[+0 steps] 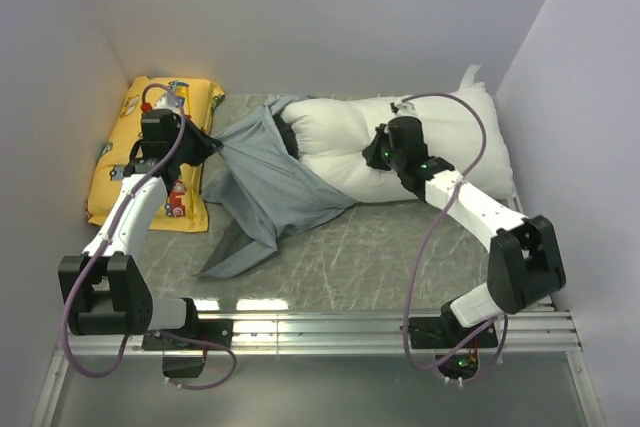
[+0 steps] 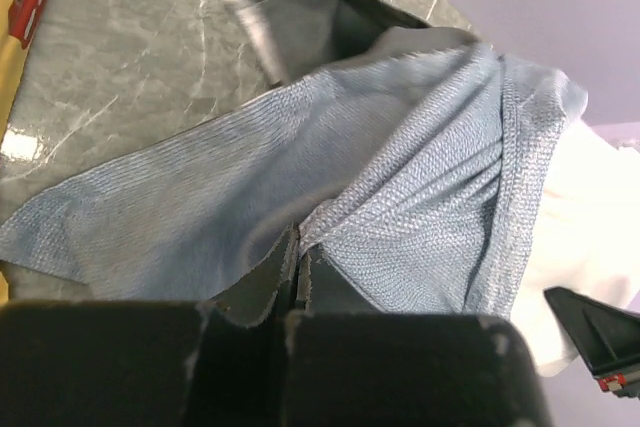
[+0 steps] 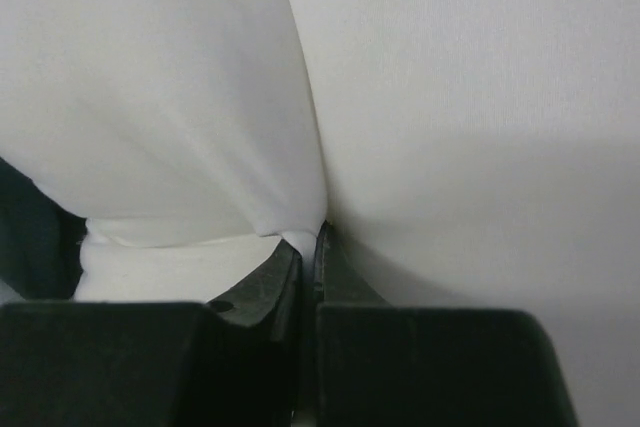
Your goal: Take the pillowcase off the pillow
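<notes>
My right gripper will pull the pillow up out of the pillowcase point(image 1: 268, 182), then lower it to the left in the top view and release, because only the pillow's left end point(image 1: 306, 139) is still inside the pillowcase and this pull should free it.
The pillowcase point(image 1: 268, 182) lies mostly pulled off, blue-grey inner side showing, spread left of the pillow with a tail toward the front. Its far end still wraps the pillow's left end. The white pillow point(image 1: 445, 142) lies at the back right. My left gripper point(image 1: 207, 147) is shut on a fold of the pillowcase point(image 2: 400, 187), pulling it left over the yellow cushion's edge. My right gripper point(image 1: 378, 154) is shut on a pinch of the pillow's white fabric point(image 3: 430, 97), which fills the right wrist view.
A yellow cushion point(image 1: 130, 142) printed with cartoon vehicles lies at the back left against the wall. White walls close in the left, back and right. The grey marbled tabletop point(image 1: 370, 257) ends at a metal rail at the front.
</notes>
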Motion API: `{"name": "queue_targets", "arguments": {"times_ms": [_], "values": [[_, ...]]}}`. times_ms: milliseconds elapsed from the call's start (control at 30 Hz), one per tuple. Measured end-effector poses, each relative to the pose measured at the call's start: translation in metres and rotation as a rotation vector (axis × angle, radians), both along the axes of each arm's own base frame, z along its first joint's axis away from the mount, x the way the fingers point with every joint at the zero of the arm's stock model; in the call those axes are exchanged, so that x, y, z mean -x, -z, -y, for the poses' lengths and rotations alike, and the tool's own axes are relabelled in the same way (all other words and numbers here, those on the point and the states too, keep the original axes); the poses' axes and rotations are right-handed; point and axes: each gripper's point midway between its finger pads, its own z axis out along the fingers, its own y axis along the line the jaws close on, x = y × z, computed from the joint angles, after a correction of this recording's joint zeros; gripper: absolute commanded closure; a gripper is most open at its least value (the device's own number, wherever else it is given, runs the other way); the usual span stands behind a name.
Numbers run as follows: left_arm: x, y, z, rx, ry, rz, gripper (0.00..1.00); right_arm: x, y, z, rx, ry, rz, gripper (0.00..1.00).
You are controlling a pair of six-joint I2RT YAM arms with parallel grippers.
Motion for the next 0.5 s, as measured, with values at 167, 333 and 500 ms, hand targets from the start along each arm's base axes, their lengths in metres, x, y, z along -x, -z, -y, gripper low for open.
{"name": "queue_targets", "arguments": {"times_ms": [167,333,500], "values": [[-0.003,0.008,-0.013,0.02,-0.011,-0.049,0.99,0.013,-0.013,0.016,-0.04,0.019,0.019,1.0],[-0.005,0.008,-0.013,-0.003,0.015,-0.041,0.46,0.025,-0.026,0.025,-0.053,0.025,0.034,1.0],[-0.007,-0.017,0.013,-0.07,0.065,0.039,0.2,0.035,-0.033,0.037,-0.043,0.05,0.029,1.0]]}}
